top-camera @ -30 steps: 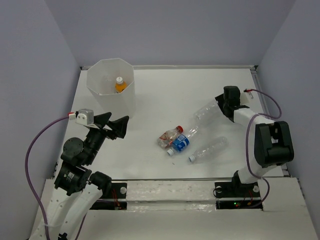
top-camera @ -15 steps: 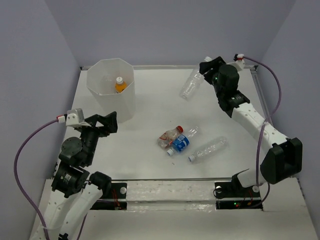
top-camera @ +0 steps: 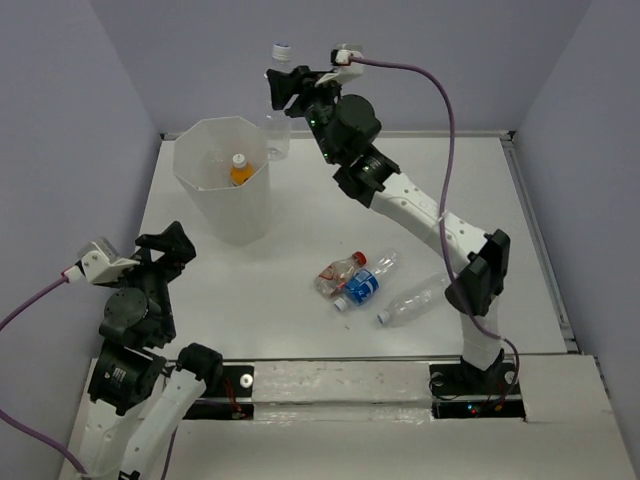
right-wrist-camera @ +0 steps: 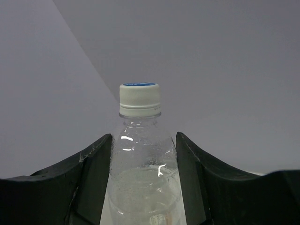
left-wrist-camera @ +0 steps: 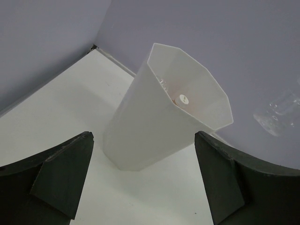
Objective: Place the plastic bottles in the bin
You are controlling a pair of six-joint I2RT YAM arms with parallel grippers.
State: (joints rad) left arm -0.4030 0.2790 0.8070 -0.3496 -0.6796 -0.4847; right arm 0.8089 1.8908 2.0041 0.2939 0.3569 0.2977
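Note:
My right gripper is holding the clear bottle and needs to move sideways over the bin's opening (top-camera: 223, 152) next and let the bottle go, because the bin is to its left in the top view.
My right gripper (top-camera: 283, 88) is shut on a clear bottle (top-camera: 277, 125) with a white cap, held upright in the air just right of the bin's rim; the right wrist view shows it (right-wrist-camera: 143, 164) between the jaws. The white faceted bin (top-camera: 222, 178) stands at the far left with an orange bottle (top-camera: 239, 168) inside. On the table lie a red-labelled bottle (top-camera: 338, 272), a blue-labelled bottle (top-camera: 366, 281) and a clear bottle (top-camera: 415, 299). My left gripper (top-camera: 165, 247) is open and empty, near the bin (left-wrist-camera: 164, 108).
The grey back wall and side walls enclose the white table (top-camera: 400, 200). The right arm (top-camera: 420, 215) stretches diagonally over the table's middle. A metal rail (top-camera: 535, 250) runs along the right edge.
My right arm has swung the clear bottle from the table's right side up and leftward to beside the bin's rim. My left gripper has drawn back toward the near left.

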